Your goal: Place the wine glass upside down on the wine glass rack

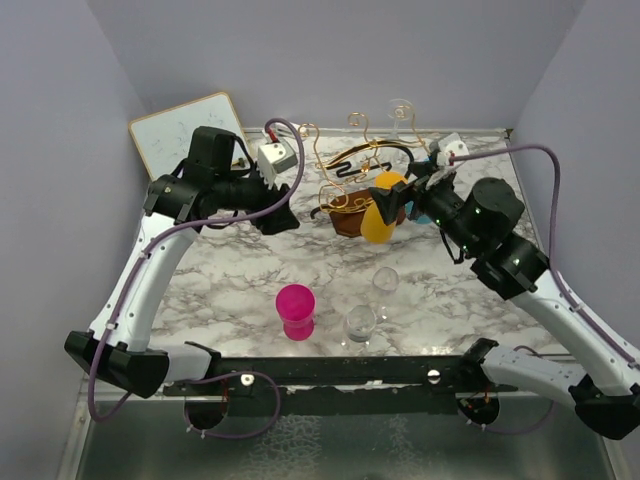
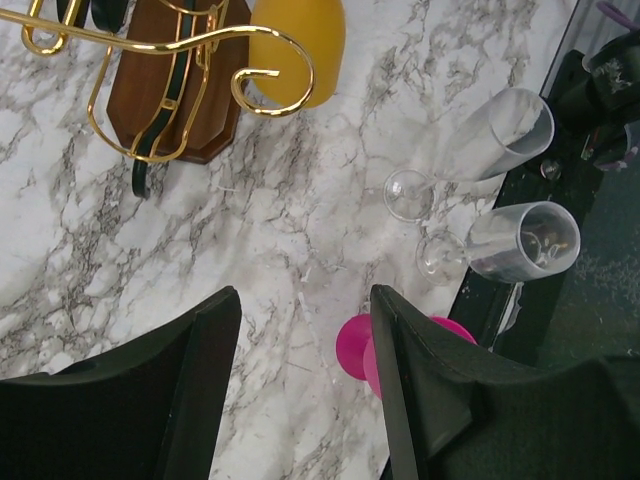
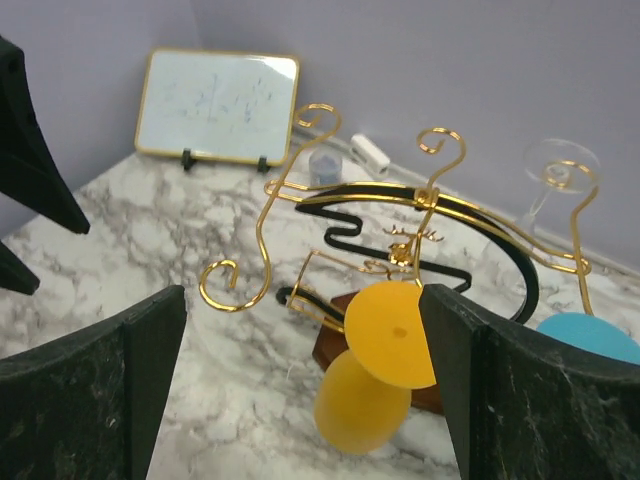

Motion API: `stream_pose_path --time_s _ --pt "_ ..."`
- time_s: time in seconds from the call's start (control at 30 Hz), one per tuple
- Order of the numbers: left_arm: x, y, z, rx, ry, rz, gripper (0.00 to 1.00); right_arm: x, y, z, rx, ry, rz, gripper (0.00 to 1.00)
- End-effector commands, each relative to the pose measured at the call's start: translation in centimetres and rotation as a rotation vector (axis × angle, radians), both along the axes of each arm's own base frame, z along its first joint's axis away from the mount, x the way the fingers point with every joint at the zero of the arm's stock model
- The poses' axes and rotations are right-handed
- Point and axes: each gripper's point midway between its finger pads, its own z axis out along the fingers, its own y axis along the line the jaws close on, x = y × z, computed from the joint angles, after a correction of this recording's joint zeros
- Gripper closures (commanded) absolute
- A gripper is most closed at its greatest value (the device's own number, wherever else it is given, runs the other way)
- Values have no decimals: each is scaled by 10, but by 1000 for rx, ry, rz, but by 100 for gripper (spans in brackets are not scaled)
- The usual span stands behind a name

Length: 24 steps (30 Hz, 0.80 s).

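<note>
My right gripper needs to move back from the hanging yellow glass next and down onto the rim of the clear glass nearer the rack, which still stands upright.
The gold wire wine glass rack point(image 1: 362, 158) stands on a brown wooden base point(image 1: 347, 218) at the back middle; it also shows in the right wrist view point(image 3: 300, 190) and the left wrist view point(image 2: 180, 45). A yellow wine glass point(image 1: 379, 218) hangs upside down on it point(image 3: 392, 335). My right gripper point(image 1: 400, 196) is open around that glass point(image 3: 300, 400), its right finger beside the foot. A pink wine glass point(image 1: 295, 310) stands upright on the table. My left gripper point(image 1: 275, 215) is open and empty above the table point(image 2: 305, 400); the pink glass point(image 2: 400, 345) shows behind its right finger.
Two clear glasses point(image 1: 360, 322) point(image 1: 385, 280) stand right of the pink one. A blue glass point(image 3: 590, 338) and a clear glass point(image 3: 558, 170) hang upside down on the rack. A whiteboard point(image 1: 188, 130) leans at the back left. Purple walls surround the marble table point(image 1: 230, 270).
</note>
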Motion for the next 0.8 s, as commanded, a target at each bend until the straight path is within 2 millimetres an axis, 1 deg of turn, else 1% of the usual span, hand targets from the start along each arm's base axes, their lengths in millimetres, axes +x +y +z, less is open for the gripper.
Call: stream_pose_path --time_s 0.0,0.07,0.1,0.13,0.23,0.27,0.33,0.4,0.43,0.53,0.6,0.7,0.73,0.77 --pt "2 4 -8 23 -31 27 42 -31 -1 -34 -233 324 98 1" --pt "4 8 -16 30 -27 46 42 -49 -9 -42 -273 468 108 5" --pt "6 10 -20 31 -20 61 41 -61 -17 -49 -306 557 100 8" --pt "8 13 -24 32 -12 75 41 -68 -22 -53 -320 631 84 11" --pt "17 22 -34 28 22 130 41 -91 -37 -65 -357 841 29 14" --pt "21 26 -37 21 36 160 41 -94 -37 -70 -358 882 25 15" --pt "30 38 -40 7 64 226 41 -118 -29 -78 -301 967 100 17" --pt "36 48 -42 8 68 270 41 -130 -29 -94 -287 1045 110 20" --pt "39 53 -42 10 63 288 41 -133 -31 -104 -287 1078 93 22" --pt "43 65 -39 22 41 336 40 -133 -47 -134 -328 1127 -15 28" --pt "44 72 -37 38 24 358 39 -136 -50 -149 -344 1153 -26 29" --pt "41 77 -36 32 16 368 39 -134 -53 -161 -350 1133 -36 32" --pt "40 78 -33 18 12 367 39 -133 -53 -164 -350 1128 -38 32" --pt "38 78 -37 5 29 364 39 -132 -53 -169 -359 1129 -37 33"
